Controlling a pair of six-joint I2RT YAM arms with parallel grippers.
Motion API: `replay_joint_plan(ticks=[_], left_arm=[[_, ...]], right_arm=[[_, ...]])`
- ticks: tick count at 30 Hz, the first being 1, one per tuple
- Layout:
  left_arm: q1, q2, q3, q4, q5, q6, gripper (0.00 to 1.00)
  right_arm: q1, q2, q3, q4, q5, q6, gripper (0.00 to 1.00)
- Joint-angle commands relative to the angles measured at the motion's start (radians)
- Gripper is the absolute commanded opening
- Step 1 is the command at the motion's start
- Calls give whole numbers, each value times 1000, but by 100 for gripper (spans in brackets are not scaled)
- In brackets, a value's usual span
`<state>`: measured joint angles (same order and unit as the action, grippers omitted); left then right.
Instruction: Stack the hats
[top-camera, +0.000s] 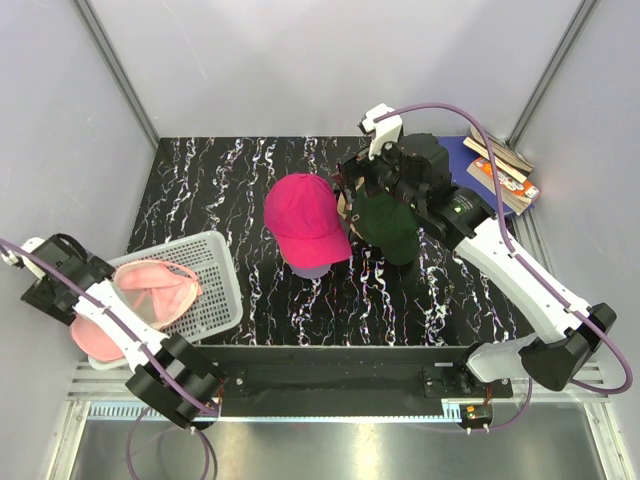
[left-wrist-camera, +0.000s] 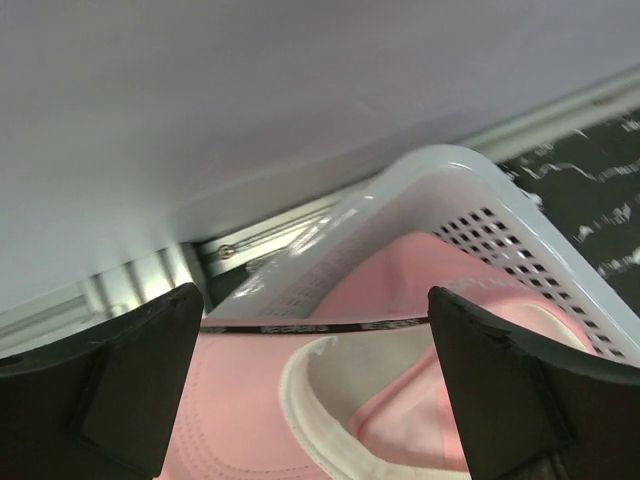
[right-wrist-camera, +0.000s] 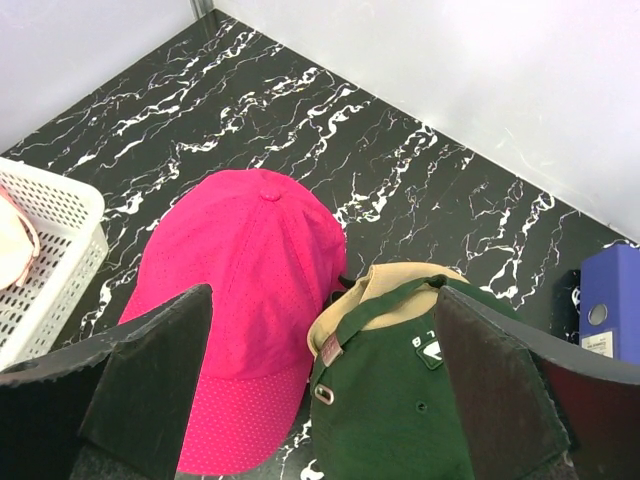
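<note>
My left gripper will move outward, turn and go down to the light pink cap's black-banded edge (left-wrist-camera: 316, 327), because that edge runs from one finger to the other.
A magenta cap (top-camera: 305, 220) lies mid-table, with a lavender edge (top-camera: 313, 271) showing under its brim. It also shows in the right wrist view (right-wrist-camera: 245, 300). Right beside it lies a dark green cap (top-camera: 388, 226) with a tan inner band (right-wrist-camera: 390, 290). My right gripper (right-wrist-camera: 322, 300) is open and empty, hovering above the green cap's (right-wrist-camera: 400, 410) back strap. A light pink cap (top-camera: 155, 290) lies upside down in the white mesh basket (top-camera: 215, 290). My left gripper (left-wrist-camera: 315, 300) is open and empty just above that pink cap (left-wrist-camera: 240, 400).
The basket (left-wrist-camera: 500, 230) stands at the table's front left, close to the left wall. A blue binder (right-wrist-camera: 610, 310) and books (top-camera: 505, 170) lie at the back right corner. Grey walls enclose the table on three sides.
</note>
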<state>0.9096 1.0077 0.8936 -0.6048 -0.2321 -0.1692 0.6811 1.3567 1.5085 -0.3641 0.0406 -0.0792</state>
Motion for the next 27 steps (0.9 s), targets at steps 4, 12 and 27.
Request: replay_joint_plan(ticks=[4, 12, 27], left_arm=[[-51, 17, 8, 73, 185, 193, 99], [-115, 112, 25, 40, 137, 264, 94], [-189, 230, 96, -55, 40, 252, 48]], right_arm=[[-5, -34, -5, 37, 28, -25, 100], [-3, -36, -7, 39, 48, -36, 100], [-5, -36, -11, 37, 76, -54, 100]])
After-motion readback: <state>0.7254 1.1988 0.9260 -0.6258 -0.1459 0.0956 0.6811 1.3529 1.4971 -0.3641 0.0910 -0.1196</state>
